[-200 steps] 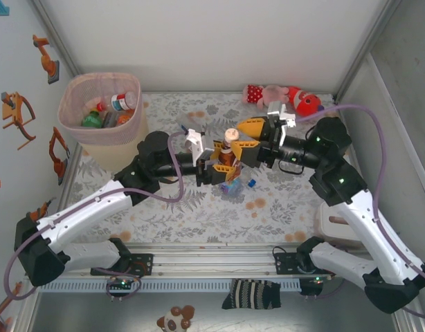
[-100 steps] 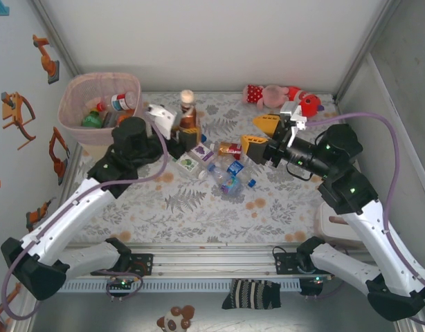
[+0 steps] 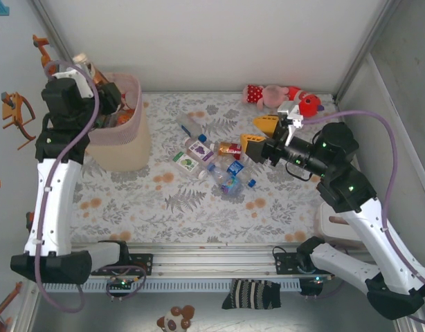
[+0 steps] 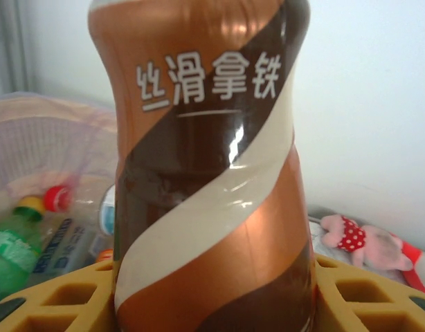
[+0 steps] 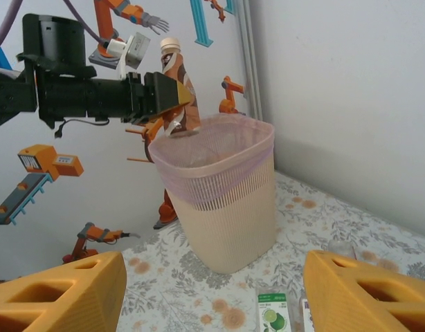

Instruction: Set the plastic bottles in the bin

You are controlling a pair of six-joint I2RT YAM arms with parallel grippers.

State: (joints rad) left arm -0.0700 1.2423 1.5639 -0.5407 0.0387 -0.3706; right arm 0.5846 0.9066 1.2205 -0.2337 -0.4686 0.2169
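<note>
My left gripper is holding the brown bottle still above the bin's rim, so next it needs to tilt downward and go down into the bin's opening before it lets go of the bottle.
My left gripper is shut on a brown and cream plastic bottle with a white cap, held upright over the far-left rim of the pale pink bin. In the right wrist view the same brown bottle stands above the bin. Inside the bin lie a green bottle and other bottles. Several plastic bottles lie loose at the table's middle. My right gripper is open and holds nothing, just right of that pile. Its yellow fingers frame a lime-labelled bottle.
A pink and red plush toy lies at the back of the table, right of centre. Walls close in the left, back and right sides. A white box sits at the near right. The floral mat is bare toward the front.
My left arm has swung the brown bottle from the table's middle to the left and up, to above the bin. My right gripper has drawn back a little to the right.
</note>
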